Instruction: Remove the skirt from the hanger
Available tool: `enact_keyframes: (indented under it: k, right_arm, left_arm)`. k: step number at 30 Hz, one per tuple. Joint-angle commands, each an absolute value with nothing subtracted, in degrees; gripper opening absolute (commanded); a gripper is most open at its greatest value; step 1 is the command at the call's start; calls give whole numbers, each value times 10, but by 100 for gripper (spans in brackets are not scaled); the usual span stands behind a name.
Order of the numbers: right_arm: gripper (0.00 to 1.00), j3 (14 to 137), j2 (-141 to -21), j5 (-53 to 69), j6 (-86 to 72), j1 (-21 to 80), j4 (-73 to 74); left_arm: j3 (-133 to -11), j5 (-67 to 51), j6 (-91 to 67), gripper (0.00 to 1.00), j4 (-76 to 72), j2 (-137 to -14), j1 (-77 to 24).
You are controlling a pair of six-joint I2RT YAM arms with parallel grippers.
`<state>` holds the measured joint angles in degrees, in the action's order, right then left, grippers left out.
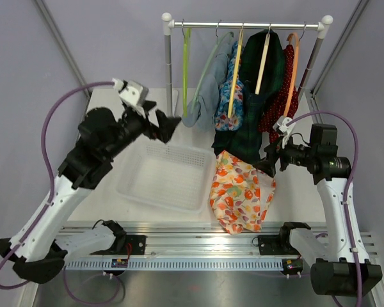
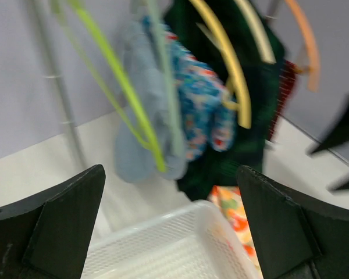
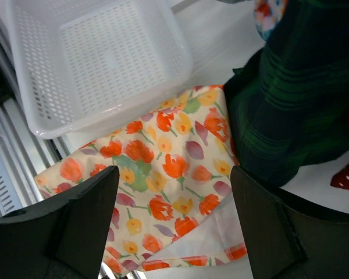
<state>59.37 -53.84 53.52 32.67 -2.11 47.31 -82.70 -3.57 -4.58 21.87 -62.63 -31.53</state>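
Next, my left gripper swings back and down past the basket, then turns downward onto the skirt's near edge point(image 1: 235, 226).
The skirt point(image 1: 239, 190), cream with orange tulips, lies crumpled on the table right of the basket, off any hanger. In the right wrist view the skirt point(image 3: 163, 174) spreads directly under my right gripper point(image 3: 174, 170), which hovers open above it with nothing held. From above, that right gripper point(image 1: 269, 165) sits at the skirt's upper right edge. A bare lime-green hanger point(image 1: 186, 57) hangs at the rail's left end. My left gripper point(image 1: 168, 128) is open and empty in the air over the basket's far edge, pointing toward the green hanger point(image 2: 122, 87).
A white mesh basket point(image 1: 125, 185) stands centre-left on the table. The rail point(image 1: 243, 25) carries a light blue garment point(image 1: 205, 96), a blue floral one point(image 1: 233, 96), a dark green plaid one point(image 1: 256, 115) and a red dotted one point(image 1: 285, 96) on hangers.
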Motion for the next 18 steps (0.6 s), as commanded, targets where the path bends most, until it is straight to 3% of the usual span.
enact_keyframes:
  k: [1, 7, 12, 18]
  right_arm:
    - [85, 591, -540, 508, 321, -47, 455]
    - [85, 586, -543, 514, 322, -61, 455]
    - [86, 584, -546, 519, 322, -65, 454]
    - [86, 584, -548, 520, 323, -66, 457]
  left_arm:
    - [-740, -41, -28, 99, 241, -586, -435]
    - [-656, 138, -12, 99, 225, -641, -696]
    - [-627, 170, 30, 99, 188, -755, -770]
    - [-602, 106, 81, 99, 135, -830, -800]
